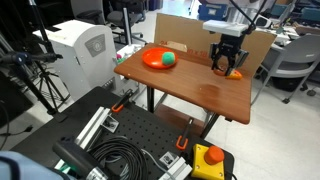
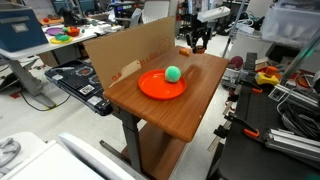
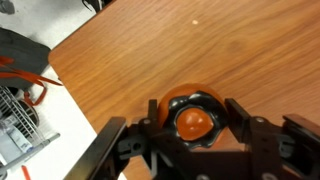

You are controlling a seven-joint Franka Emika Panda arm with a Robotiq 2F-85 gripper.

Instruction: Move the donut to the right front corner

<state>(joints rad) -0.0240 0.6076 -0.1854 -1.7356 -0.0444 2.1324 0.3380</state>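
Note:
The robot's gripper will next carry the donut (image 3: 195, 122) away from the cardboard side and lower it onto empty wood at the table corner, since the donut is short of that corner.
The donut (image 3: 195, 122) is a small orange round piece topped with a dark brown ring; in the wrist view it sits between my fingers. My gripper (image 3: 193, 112) is closed around it, with one finger against each side, low over the reddish-brown tabletop (image 1: 200, 95). In both exterior views the gripper (image 1: 228, 66) (image 2: 197, 42) is at the table's end by the cardboard wall, and an orange bit (image 1: 236, 72) shows at the fingertips. The donut is lifted off the wood.
An orange plate (image 1: 152, 60) (image 2: 150, 88) holds a green ball (image 1: 169, 60) (image 2: 173, 73). A cardboard wall (image 1: 185, 30) (image 2: 120, 50) runs along one table edge. A white printer (image 1: 80, 45) and a black bench with cables (image 1: 120, 150) stand nearby.

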